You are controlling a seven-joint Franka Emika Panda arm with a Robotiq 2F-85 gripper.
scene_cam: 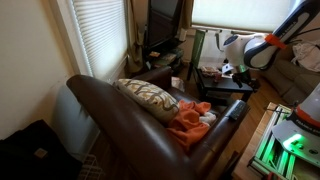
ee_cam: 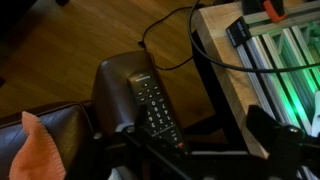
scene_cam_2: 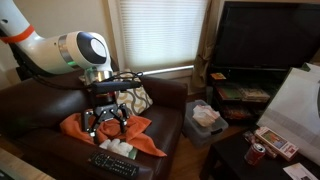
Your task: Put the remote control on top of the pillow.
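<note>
The black remote control (ee_cam: 152, 105) is still below my gripper's spread fingers. My gripper will next lower toward the armrest (ee_cam: 112, 80) and onto the remote control, bringing the fingers down beside its long edges.
The black remote control (ee_cam: 152, 105) lies lengthwise on the brown leather armrest (ee_cam: 112, 80) of the armchair; it also shows in an exterior view (scene_cam_2: 113, 163). The patterned pillow (scene_cam: 145, 98) leans against the chair's backrest and also shows behind the gripper (scene_cam_2: 138, 100). My gripper (scene_cam_2: 106, 126) hangs above the chair with its fingers spread, open and empty. In the wrist view the gripper (ee_cam: 200, 150) frames the near end of the remote without touching it. The gripper also shows in an exterior view (scene_cam: 232, 70).
An orange cloth (scene_cam_2: 135, 138) and a white object (scene_cam: 205, 117) lie on the seat. A TV (scene_cam_2: 265, 35) stands on a low stand. A dark side table (scene_cam_2: 265, 150) carries small items. A green-lit box (ee_cam: 275, 50) sits on a wooden table top, and cables run over the wood floor.
</note>
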